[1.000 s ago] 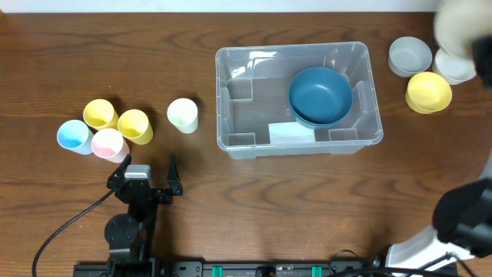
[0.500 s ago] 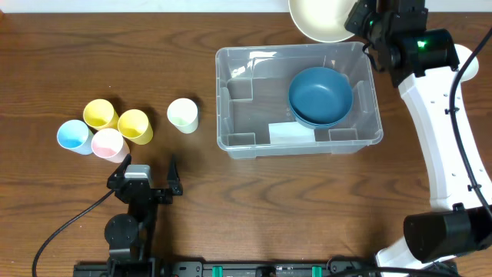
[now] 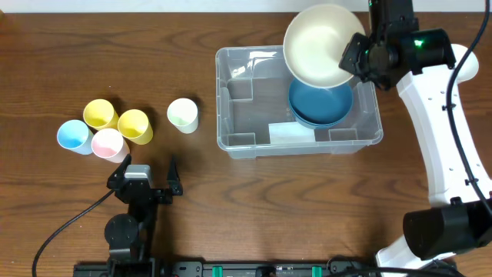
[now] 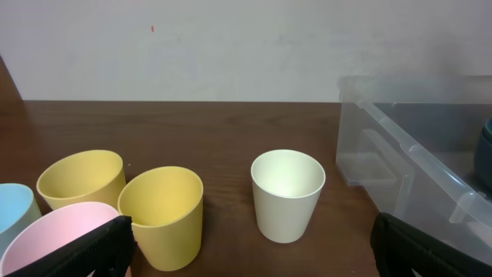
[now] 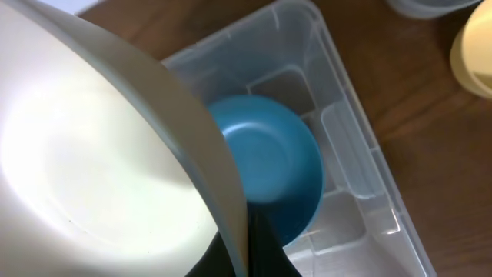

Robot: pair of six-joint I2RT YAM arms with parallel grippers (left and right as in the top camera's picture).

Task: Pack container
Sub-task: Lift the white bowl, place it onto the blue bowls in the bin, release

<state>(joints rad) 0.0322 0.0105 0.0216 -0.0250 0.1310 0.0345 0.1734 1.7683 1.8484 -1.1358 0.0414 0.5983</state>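
Note:
The tilted cream bowl (image 3: 315,45) is in my right gripper and needs to come down next into the container (image 3: 246,100), onto the stack of open blue bowls.
The clear plastic container (image 3: 246,100) stands in the middle of the table, with stacked blue bowls (image 3: 327,108) in its right half. It also shows in the right wrist view (image 5: 361,154) and at the right of the left wrist view (image 4: 415,146). My right gripper (image 3: 355,60) is shut on the rim of a cream bowl (image 3: 315,45), tilted above the container's back right part, over the blue bowls (image 5: 269,161). The cream bowl fills the left of the right wrist view (image 5: 100,154). My left gripper (image 4: 246,246) is open and empty, low on the table in front of the cups.
Several cups stand left of the container: a cream cup (image 3: 183,114), two yellow cups (image 3: 134,125), a pink cup (image 3: 108,143) and a light blue cup (image 3: 74,135). A yellow bowl (image 5: 473,46) and a grey one (image 5: 430,6) sit right of the container.
My right arm has swung in from the right, carrying the cream bowl from the right of the container to above its back right part. The left arm has not moved.

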